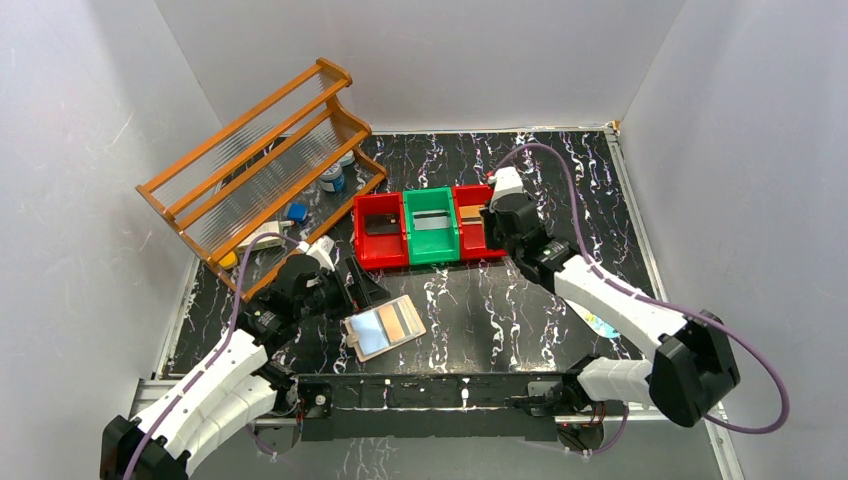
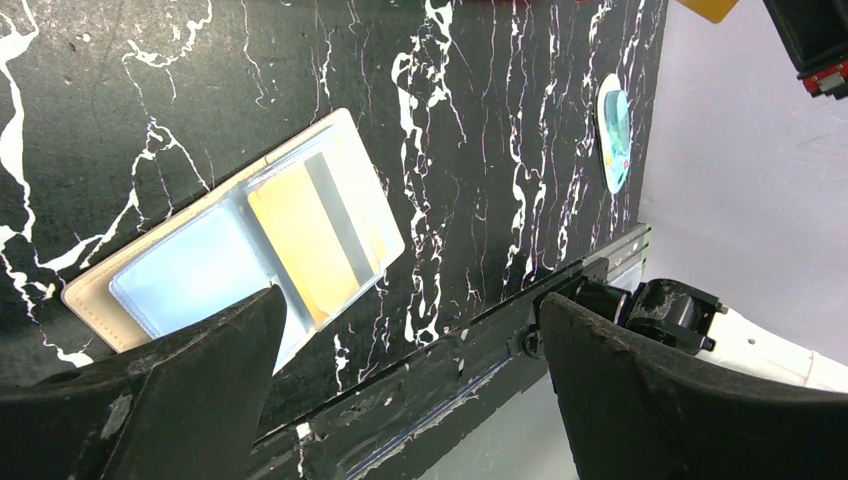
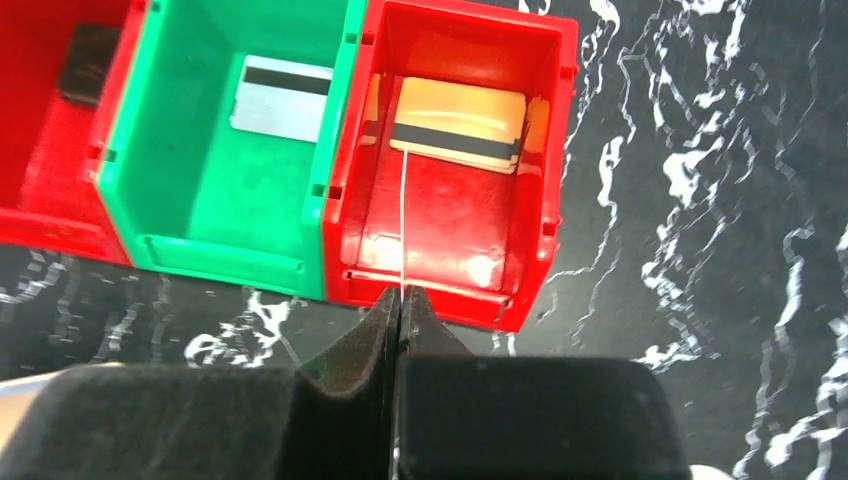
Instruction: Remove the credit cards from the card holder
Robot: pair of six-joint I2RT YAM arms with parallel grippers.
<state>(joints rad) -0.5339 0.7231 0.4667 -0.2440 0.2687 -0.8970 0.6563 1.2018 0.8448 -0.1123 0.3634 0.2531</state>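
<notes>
The orange-gold card in the red bin (image 1: 473, 213) (image 3: 458, 118) lies below and outward of my right gripper. The right gripper turns, lowers outward over that card and releases next.
The tan card holder (image 1: 383, 327) lies open on the black marbled table; it also shows in the left wrist view (image 2: 100, 295). An orange-gold credit card (image 2: 300, 240) sits in its right sleeve. My left gripper (image 2: 412, 300) is open and empty, just above the holder's far edge. My right gripper (image 3: 401, 295) is shut on a credit card seen edge-on (image 3: 403, 220), orange-gold in the left wrist view (image 2: 708, 8), over the right red bin (image 3: 545, 200). That bin holds an orange-gold card (image 3: 460, 125). The green bin (image 3: 190, 200) holds a silvery card (image 3: 280, 95). The left red bin (image 3: 40, 190) holds a dark card (image 3: 85, 60).
A wooden rack (image 1: 260, 160) with small items stands tilted at the back left. A white-and-teal oval object (image 2: 615, 130) lies near the front right. A black rail (image 1: 430, 390) runs along the table's near edge. Grey walls close in three sides.
</notes>
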